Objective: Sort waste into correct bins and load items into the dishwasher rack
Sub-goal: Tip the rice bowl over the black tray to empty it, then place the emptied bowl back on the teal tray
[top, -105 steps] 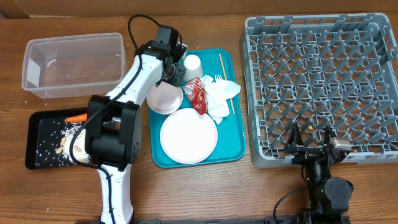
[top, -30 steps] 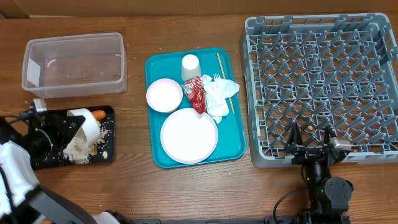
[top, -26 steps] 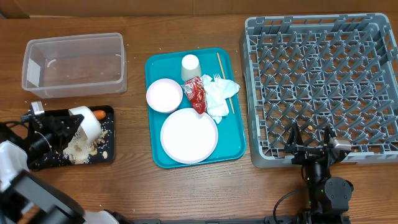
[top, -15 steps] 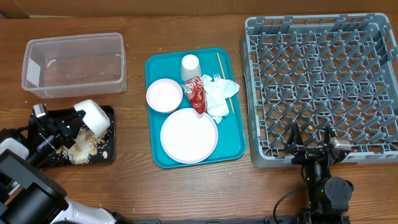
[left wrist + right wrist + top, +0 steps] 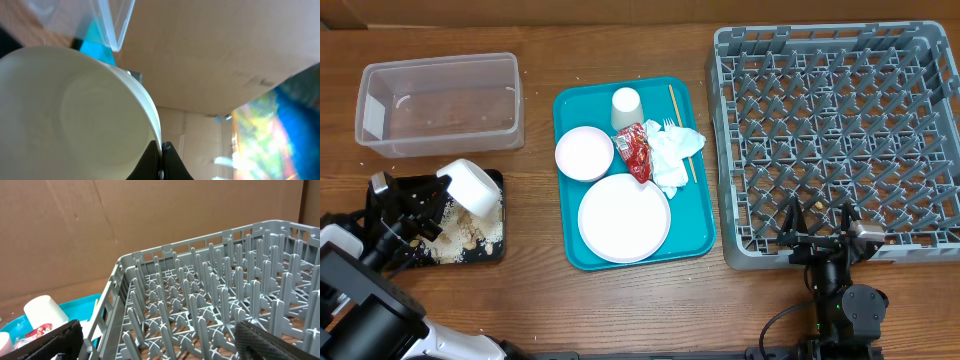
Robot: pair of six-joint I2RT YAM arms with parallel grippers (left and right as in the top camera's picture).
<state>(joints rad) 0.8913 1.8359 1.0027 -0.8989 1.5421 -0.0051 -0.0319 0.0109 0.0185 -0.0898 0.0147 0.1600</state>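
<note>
The teal tray's bare far corner (image 5: 580, 104) lies to the right of my left gripper in the overhead view, so I will swing there, turn downward and release the bowl.
My left gripper (image 5: 440, 196) is shut on the rim of a small white bowl (image 5: 473, 187), which hangs tilted over the black tray bin (image 5: 390, 188). Beige food scraps (image 5: 460, 235) lie in that tray. In the left wrist view the bowl (image 5: 65, 115) fills the left side, its rim pinched by my left gripper (image 5: 161, 156). On the teal tray (image 5: 695, 235) sit a second small bowl (image 5: 584, 152), a white cup (image 5: 627, 105), a red wrapper (image 5: 635, 150), napkins (image 5: 672, 155), a plate (image 5: 623, 217) and a wooden stick (image 5: 678, 125). My right gripper (image 5: 820, 228) stands open at the near edge of the grey dishwasher rack (image 5: 840, 130).
The clear tub bin (image 5: 440, 100) stands behind the black tray, with its corner (image 5: 115, 25) close above the bowl in the left wrist view. The right wrist view shows the rack's pegs (image 5: 210, 295), the cup (image 5: 45, 312) and the wrapper (image 5: 35, 332) to the left.
The left gripper has swung the bowl from the teal tray to a higher spot over the scraps in the black tray. The right arm has not moved.
</note>
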